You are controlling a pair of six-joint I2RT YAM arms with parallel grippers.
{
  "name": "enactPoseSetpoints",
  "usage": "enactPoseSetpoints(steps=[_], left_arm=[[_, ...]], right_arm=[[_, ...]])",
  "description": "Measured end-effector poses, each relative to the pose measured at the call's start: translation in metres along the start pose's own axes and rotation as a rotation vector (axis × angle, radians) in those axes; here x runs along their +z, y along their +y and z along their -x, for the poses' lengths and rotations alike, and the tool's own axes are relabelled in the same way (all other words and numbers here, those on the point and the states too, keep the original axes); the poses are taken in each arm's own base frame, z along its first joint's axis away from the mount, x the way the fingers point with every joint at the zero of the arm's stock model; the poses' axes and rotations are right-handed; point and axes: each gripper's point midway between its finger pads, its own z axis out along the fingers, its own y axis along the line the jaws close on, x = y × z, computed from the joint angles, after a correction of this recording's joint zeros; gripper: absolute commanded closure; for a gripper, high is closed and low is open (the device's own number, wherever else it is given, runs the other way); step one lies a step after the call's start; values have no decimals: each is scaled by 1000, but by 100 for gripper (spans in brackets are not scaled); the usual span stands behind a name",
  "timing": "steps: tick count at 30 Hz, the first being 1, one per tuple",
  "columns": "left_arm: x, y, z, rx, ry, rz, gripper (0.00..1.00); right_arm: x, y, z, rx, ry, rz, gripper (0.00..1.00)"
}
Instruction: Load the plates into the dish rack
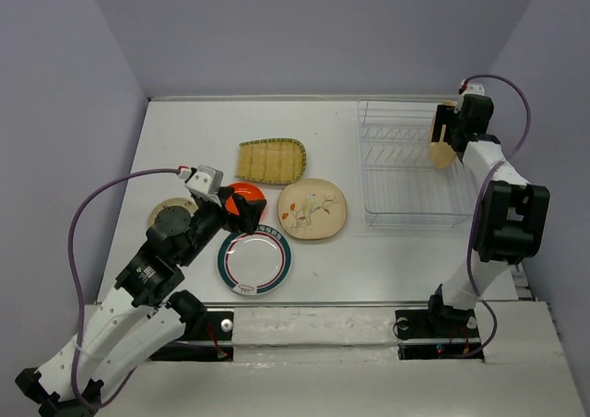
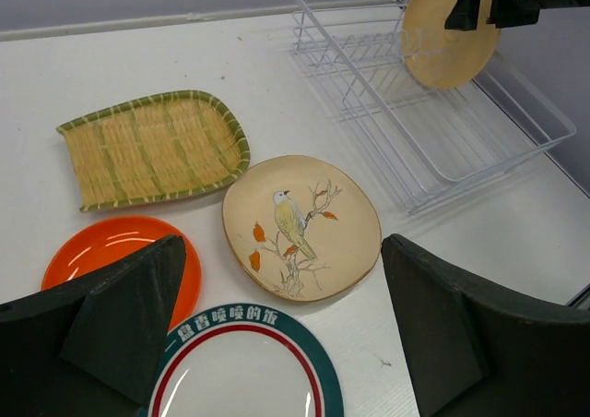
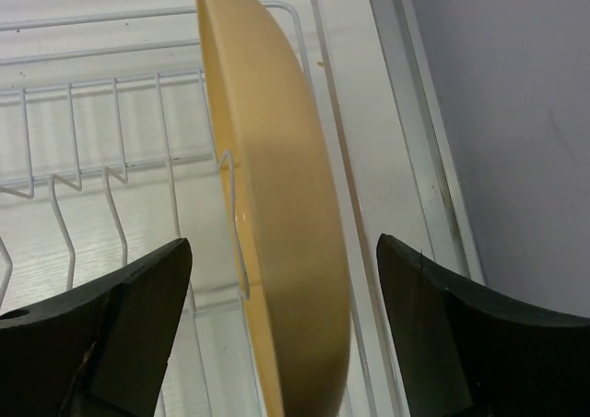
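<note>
My left gripper will next go down toward the left in the top view, onto the orange-red plate's rim (image 2: pixel 46 275) opposite the bird-print plate, because the table is bare beside it there.
The yellow-orange plate (image 1: pixel 442 152) stands on edge at the right end of the white wire dish rack (image 1: pixel 410 172). My right gripper (image 1: pixel 449 126) is open, its jaws on either side of the plate (image 3: pixel 281 214) with gaps, not touching it. My left gripper (image 1: pixel 247 209) is open and empty, hovering over the small orange-red plate (image 2: pixel 115 246) and the white plate with the dark green rim (image 2: pixel 244 371). The cream bird-print plate (image 2: pixel 301 225) and the yellow-green ribbed fan-shaped dish (image 2: pixel 152 147) lie flat on the table beyond them.
A pale round rim (image 1: pixel 166 212) shows partly under the left arm's joint. The rack's upright dividers (image 3: pixel 92 159) to the left of the yellow plate hold nothing. The table's right edge and the wall run close beside the rack.
</note>
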Motion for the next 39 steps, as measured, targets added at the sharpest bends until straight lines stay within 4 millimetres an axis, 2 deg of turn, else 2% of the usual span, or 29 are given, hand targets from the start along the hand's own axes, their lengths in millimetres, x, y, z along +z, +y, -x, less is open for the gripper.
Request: enactPoseSetpoints(steps=[3,5,9,12,14,16,18,22,25,26,30,33,35,39], left_arm=[[2,4,-2,-3,8,17,1],[5,9,-3,-8,14,37,1],[11,19,-8,-16,33,79,1],[15,29,-11,-27,46,116,1],[18,37,-14,-37,58,155,2],[22,45,-18,-48,72,191,3],[25,55,-23,-75,85,237,4],[28,67,-35,-160,102,296,10],[26,80,-47,-256,88,361,17],[25,87,-53,-295,80,392,22],[19,119,-82,-430,70,518,27],[15,141,-120,-532,87,614,28],[14,149,-140,-568,122,657,29],[21,163,-162,-626,154,719,32]], right_arm=[[-10,-3,6,66,-8,-19,11],[-24,-4,20,128,-41,-22,10],[-80,3,64,278,-180,53,10],[-126,30,87,332,-278,160,15],[-153,69,95,325,-319,273,17],[-177,122,89,296,-320,417,20],[-203,186,62,251,-269,593,23],[-232,249,9,183,-150,775,25],[-252,276,-11,142,-113,862,25],[-261,284,-16,127,-107,892,25],[-283,307,-28,93,-111,982,25],[-292,317,-47,68,-88,1031,25],[-293,319,-55,59,-72,1040,25],[-295,320,-65,49,-56,1058,25]])
